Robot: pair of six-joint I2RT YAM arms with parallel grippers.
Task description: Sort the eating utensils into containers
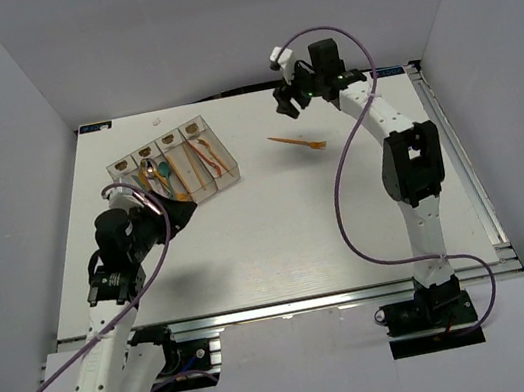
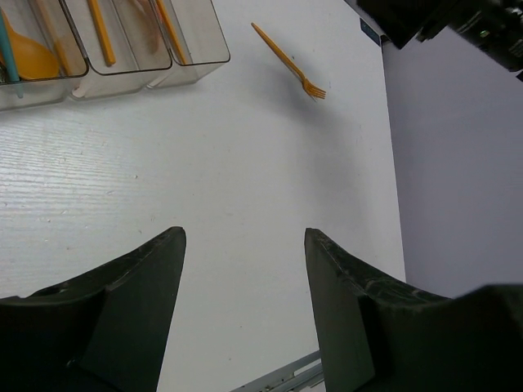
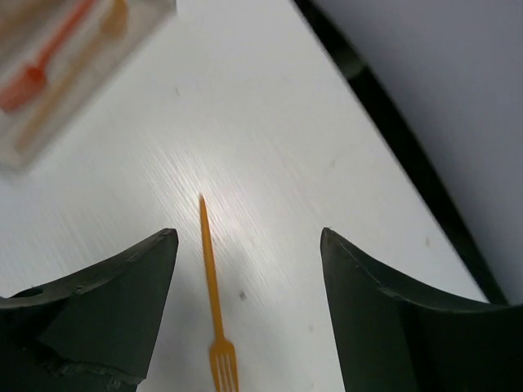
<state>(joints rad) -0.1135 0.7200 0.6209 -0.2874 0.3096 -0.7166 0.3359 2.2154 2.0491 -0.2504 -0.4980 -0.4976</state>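
Next, my right gripper moves down and back to the orange fork's handle close to the fork's teeth, since it still hangs open beyond the fork.
Four joined clear bins (image 1: 175,165) stand at the table's back left and hold orange, teal and red utensils; they also show in the left wrist view (image 2: 122,49). An orange fork (image 1: 297,142) lies loose on the table to their right, also seen in the left wrist view (image 2: 288,61) and the right wrist view (image 3: 214,302). My right gripper (image 1: 284,101) is open and empty above the table just behind the fork, which lies near its left finger (image 3: 106,294). My left gripper (image 1: 182,213) is open and empty just in front of the bins.
White walls close in the table on the left, back and right. A metal rail (image 1: 282,307) runs along the near edge and another along the right side (image 1: 466,170). Purple cables (image 1: 346,212) loop off both arms.
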